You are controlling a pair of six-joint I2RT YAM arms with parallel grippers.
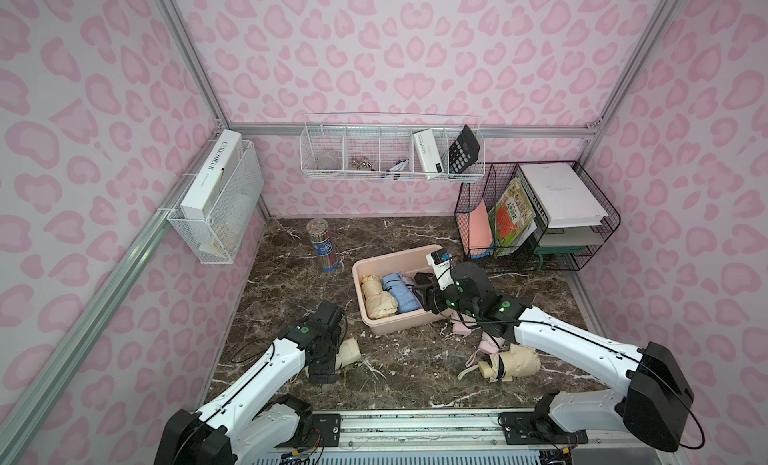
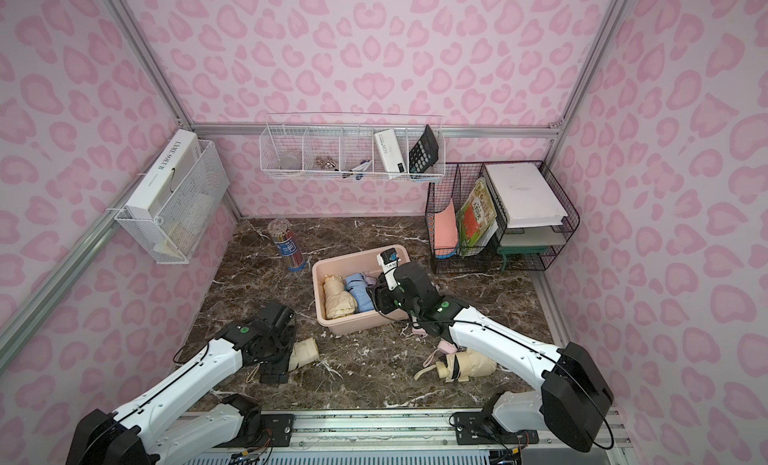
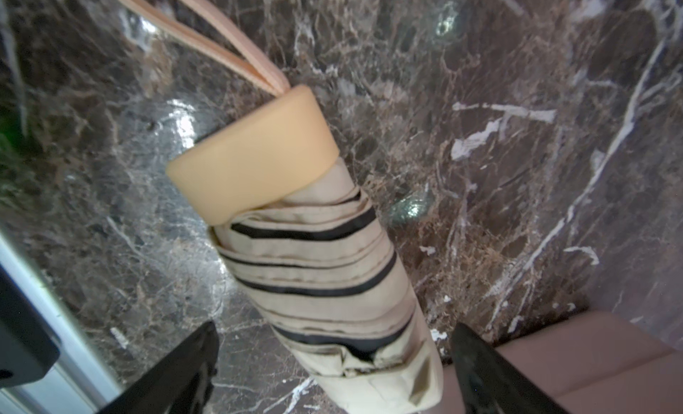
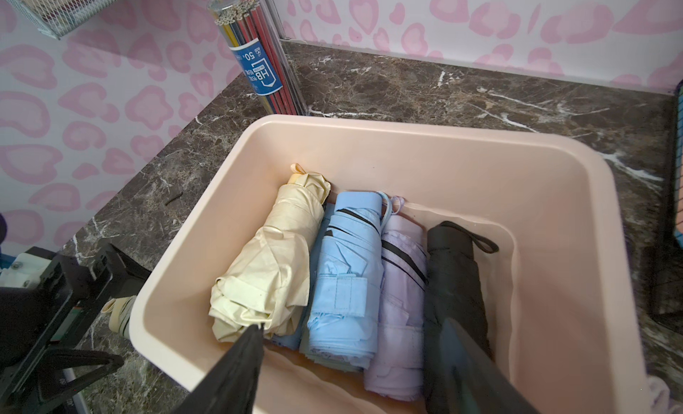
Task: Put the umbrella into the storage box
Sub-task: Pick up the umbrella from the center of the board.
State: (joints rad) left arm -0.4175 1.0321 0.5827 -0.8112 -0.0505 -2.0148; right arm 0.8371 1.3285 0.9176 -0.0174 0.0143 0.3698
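Note:
The striped fabric by the handle [image 3: 309, 271] lies below my left gripper, so my left gripper should go down with its open fingers on either side of the umbrella and close.
A folded cream umbrella with black stripes [image 3: 318, 268] lies on the marble table, its handle end pointing away from my left gripper [image 3: 336, 360]. That gripper is open, one finger on each side of the umbrella, neither touching it. In both top views the left wrist covers part of this umbrella [image 1: 347, 350]. The peach-pink storage box [image 4: 554, 194] holds several folded umbrellas side by side: cream [image 4: 273, 260], blue [image 4: 347, 268], lilac [image 4: 403, 282] and black [image 4: 454, 275]. My right gripper [image 4: 354, 338] hangs over the box [image 1: 361, 272], open, with nothing between its fingers.
More folded umbrellas lie on the table under the right arm: a cream one [image 1: 511, 361] and a pink one [image 1: 488, 342]. A clear tub of pencils [image 1: 326, 247] stands to the left of the box. A black wire file rack [image 1: 536, 218] fills the back right corner, and white wire baskets [image 1: 390, 155] hang on the walls.

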